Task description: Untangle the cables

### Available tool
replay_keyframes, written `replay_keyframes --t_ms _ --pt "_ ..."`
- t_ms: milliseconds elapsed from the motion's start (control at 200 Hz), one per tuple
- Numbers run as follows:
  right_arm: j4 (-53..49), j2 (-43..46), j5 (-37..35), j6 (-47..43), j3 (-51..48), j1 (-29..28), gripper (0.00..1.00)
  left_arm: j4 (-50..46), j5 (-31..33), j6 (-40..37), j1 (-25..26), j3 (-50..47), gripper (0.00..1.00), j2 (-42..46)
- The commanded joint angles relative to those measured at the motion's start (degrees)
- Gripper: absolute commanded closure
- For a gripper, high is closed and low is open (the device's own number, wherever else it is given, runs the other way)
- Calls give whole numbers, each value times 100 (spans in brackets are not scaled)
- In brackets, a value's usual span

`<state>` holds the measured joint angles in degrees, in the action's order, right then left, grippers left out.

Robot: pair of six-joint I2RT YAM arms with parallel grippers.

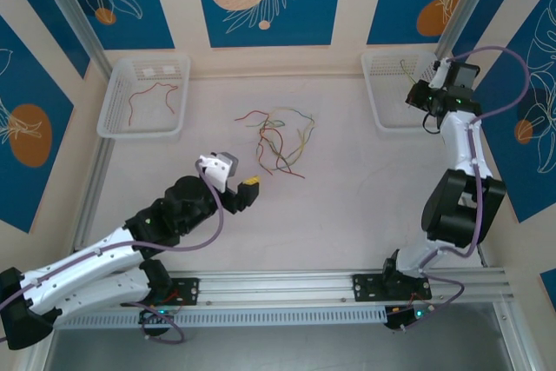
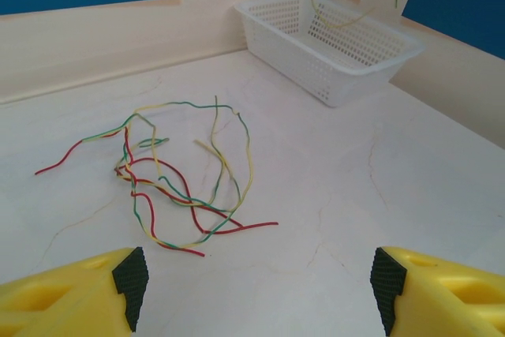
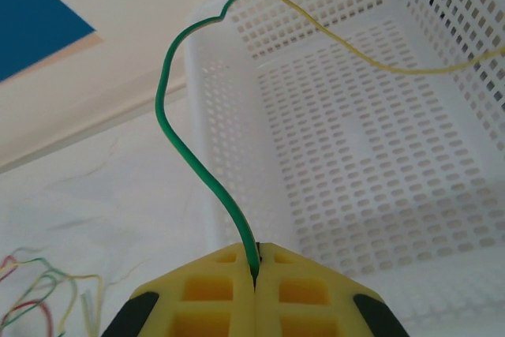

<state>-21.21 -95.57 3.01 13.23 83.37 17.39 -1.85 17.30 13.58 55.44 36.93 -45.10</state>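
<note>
Next, my right gripper comes down toward the perforated bottom of the white basket (image 3: 359, 144) and releases the green-and-yellow cable, as its yellow part already hangs over the basket.
A tangle of red, green and yellow cables (image 1: 280, 141) lies in the middle of the table, also seen in the left wrist view as cables (image 2: 177, 179) ahead and left of the fingers. My left gripper (image 1: 252, 185) is open, just short of the tangle, with bare table between its yellow fingers (image 2: 130, 282). My right gripper (image 1: 415, 93) hovers over the right white basket (image 1: 391, 119) and is shut on a green-and-yellow cable (image 3: 189, 128), which arcs up and trails into the basket (image 3: 371, 155).
A second white basket (image 1: 143, 97) at the back left holds a red cable (image 1: 149, 97). Blue patterned walls enclose the table on three sides. An aluminium rail (image 1: 287, 288) runs along the near edge.
</note>
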Motion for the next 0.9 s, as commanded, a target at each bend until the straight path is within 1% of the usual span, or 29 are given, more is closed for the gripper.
replay_keyframes --t_ms 0,55,165,330,355,430,475,585,660,715,855,895 --pt "-100 -374 -597 -509 396 -105 97 101 186 75 63 -132 24 165" --pt "-61 -593 -786 -651 489 -155 95 90 137 19 63 -132 24 162" --pt "-465 -1163 -1041 -768 881 -236 95 53 48 -64 72 -98 24 160" --pt "-632 -1571 -1231 -714 916 -310 89 56 106 -99 74 -77 24 161" --pt "-617 -1579 -1252 -697 881 -320 88 53 126 -102 74 -80 24 165" --pt "-558 -1570 -1259 -600 794 -326 78 45 129 -121 72 -65 23 164" --pt "-586 -1546 -1274 -573 792 -339 74 28 146 -137 74 -40 23 160" --pt "-635 -1330 -1291 -490 745 -397 59 -33 220 -208 72 41 23 135" --pt "-613 -1084 -1395 -471 663 -453 55 -25 238 -263 74 77 23 121" --pt "-580 -875 -1408 -447 595 -481 50 -43 265 -290 72 103 23 99" --pt "-767 -327 -1595 -252 480 -529 48 -84 302 -275 70 115 23 103" --pt "-821 -111 -1530 -228 422 -551 48 -68 328 -253 78 85 23 117"
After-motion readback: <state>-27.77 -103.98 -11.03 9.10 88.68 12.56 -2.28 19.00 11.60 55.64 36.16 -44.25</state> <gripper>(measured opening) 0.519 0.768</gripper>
